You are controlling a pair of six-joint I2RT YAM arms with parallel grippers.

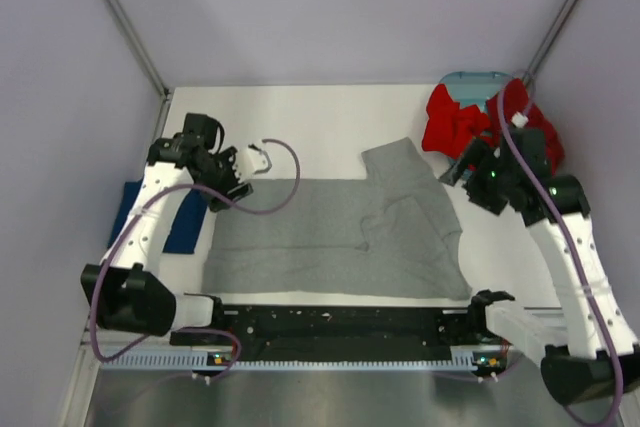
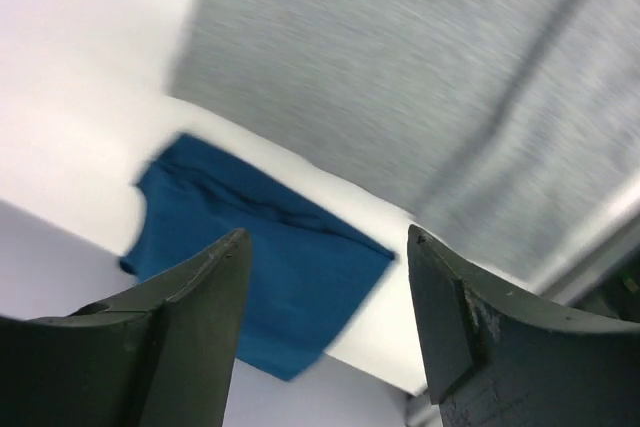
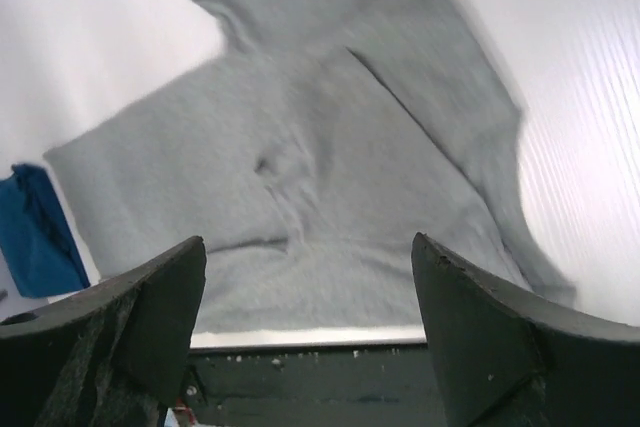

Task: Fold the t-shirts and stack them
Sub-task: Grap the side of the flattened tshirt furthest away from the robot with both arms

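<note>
The grey t-shirt's jutting sleeve's far edge [image 1: 401, 142] lies below the robot's right gripper, outward and to the left in the top view, so the gripper should move outward and down to it next.
A heather grey t-shirt [image 1: 330, 237] lies spread on the white table, its sleeve end at the right partly folded over; it also shows in the left wrist view [image 2: 400, 77] and the right wrist view [image 3: 330, 177]. A folded navy blue t-shirt [image 1: 185, 227] lies at the left edge, partly under my left arm, and shows in the left wrist view [image 2: 270, 267]. Red t-shirts [image 1: 460, 125] lie bunched in the teal basket [image 1: 470, 79] at the back right. My left gripper [image 1: 250, 162] is open and empty above the table's left side. My right gripper [image 1: 462, 169] is open and empty, raised beside the grey shirt's right end.
A black rail [image 1: 340, 322] runs along the table's near edge in front of the grey shirt. Grey walls close in the left, back and right. Cables loop off both arms.
</note>
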